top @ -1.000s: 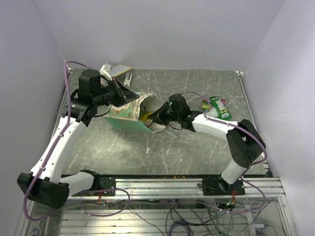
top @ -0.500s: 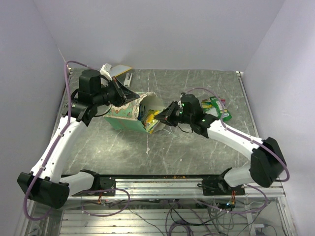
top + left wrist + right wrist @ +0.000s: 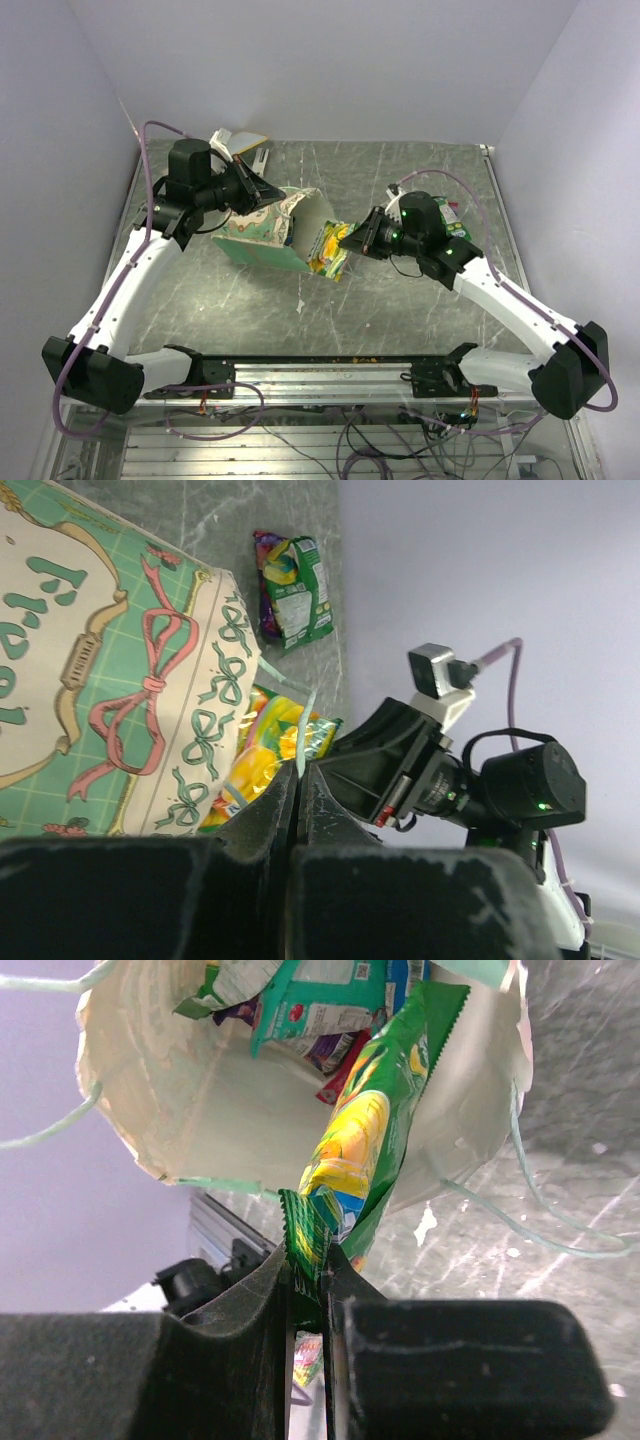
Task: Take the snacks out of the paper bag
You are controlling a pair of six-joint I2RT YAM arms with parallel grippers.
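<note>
The robot's right gripper will next move right in the top view, then down to let go over the tabletop's green packet, because the green packet is below the gripper on that side.
The paper bag lies on its side, its mouth facing right. My left gripper is shut on one of the bag's string handles; the left wrist view shows the thin teal string pinched between the tips. My right gripper is shut on the crimped end of a green and yellow snack packet, held just outside the mouth. In the right wrist view this packet hangs from the gripper in front of the cream inside of the bag. Other snacks lie deep in the bag.
A green packet lies on the table at the far right, behind my right arm; it also shows in the left wrist view. A white and yellow card lies at the back left. A string handle trails on the table.
</note>
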